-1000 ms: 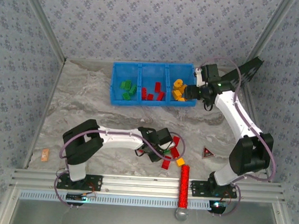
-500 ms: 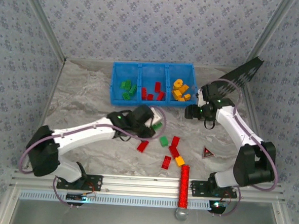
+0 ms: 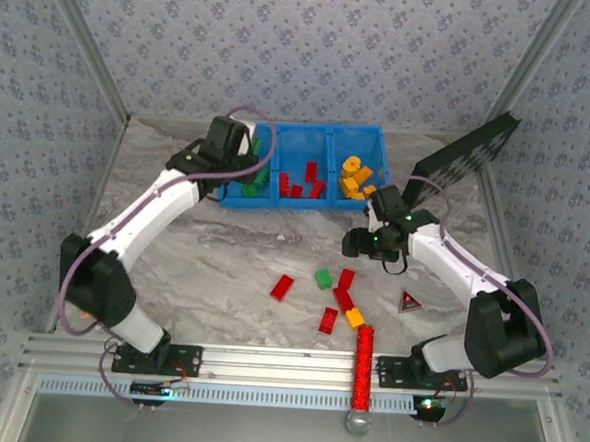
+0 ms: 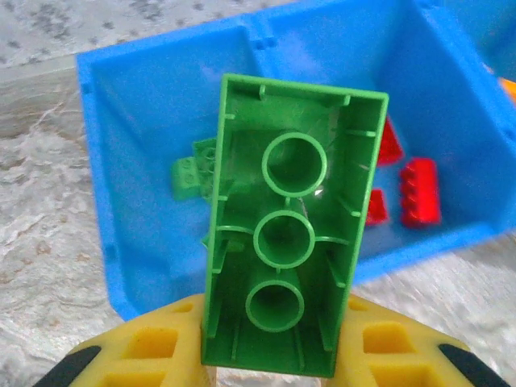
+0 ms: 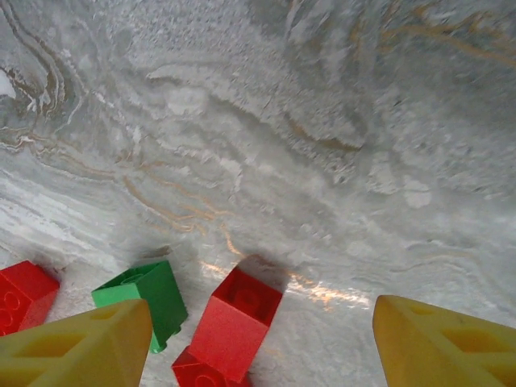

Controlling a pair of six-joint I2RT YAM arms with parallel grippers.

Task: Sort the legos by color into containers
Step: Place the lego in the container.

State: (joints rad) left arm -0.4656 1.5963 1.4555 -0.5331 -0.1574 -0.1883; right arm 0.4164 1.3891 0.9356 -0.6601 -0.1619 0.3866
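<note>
The long green lego matches the green legos in color, so my left gripper should lower it into their section of the blue container and release it there.
My left gripper (image 3: 246, 168) is shut on a long green lego (image 4: 286, 226), seen from its hollow underside, and holds it above the left compartment of the blue container (image 3: 296, 203). That compartment (image 4: 121, 161) has green legos (image 3: 257, 184) in it, the middle one red legos (image 3: 302, 181), the right one orange legos (image 3: 355, 177). My right gripper (image 3: 359, 243) hangs open over the table just above the loose legos. Between its fingers lie a red lego (image 5: 238, 322) and a green lego (image 5: 145, 298). Loose on the table are a green lego (image 3: 323, 279), several red ones (image 3: 282, 287) and an orange one (image 3: 355, 318).
A long red glittery cylinder (image 3: 364, 366) lies at the near edge by the rail. A small dark triangle (image 3: 408, 302) sits right of the loose legos. A black dotted panel (image 3: 470, 150) leans at the back right. Patterned walls close in the table on three sides.
My left arm has carried the green lego from the middle of the table up to the container's left compartment. My right gripper has moved from the container's right end down toward the loose legos.
</note>
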